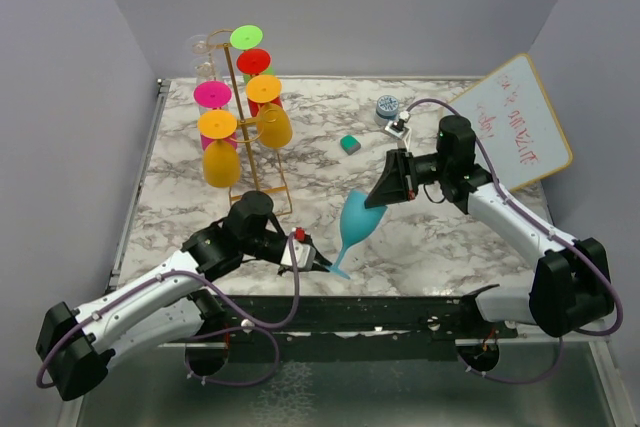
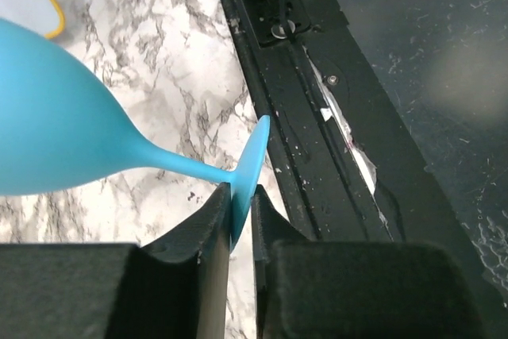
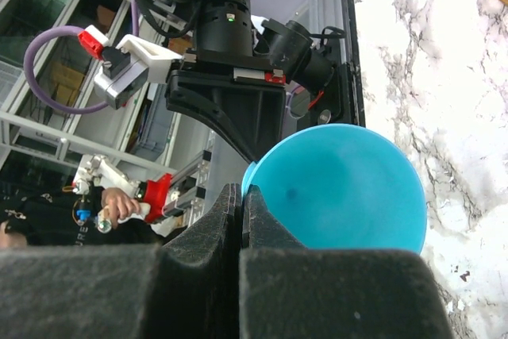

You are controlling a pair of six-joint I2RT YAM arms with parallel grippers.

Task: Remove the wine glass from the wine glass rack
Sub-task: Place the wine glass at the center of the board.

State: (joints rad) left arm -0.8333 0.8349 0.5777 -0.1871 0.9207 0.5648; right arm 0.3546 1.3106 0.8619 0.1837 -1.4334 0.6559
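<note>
I will next swing my right gripper outward, turn the tilted glass upright and let go of it on the marble [image 1: 376, 154] beside the green block, because that spot is bare.
A light blue wine glass [image 1: 360, 219] hangs tilted over the table's near edge, away from the wine glass rack [image 1: 236, 97], a gold wire stand at the back left that carries several coloured glasses. My left gripper [image 1: 325, 267] is shut on the glass's round foot, which sits edge-on between its fingertips in the left wrist view [image 2: 240, 196], the bowl [image 2: 63, 140] reaching off to the left. My right gripper [image 1: 383, 195] is shut on the rim of the bowl [image 3: 341, 188], pinching it at the fingertips [image 3: 240, 190].
A white board with a yellow frame [image 1: 515, 122] leans at the back right. A small green block [image 1: 349, 144] and a grey-blue round tub with a lid [image 1: 387, 107] lie on the marble table [image 1: 440, 247]. Grey walls close in the left, back and right sides.
</note>
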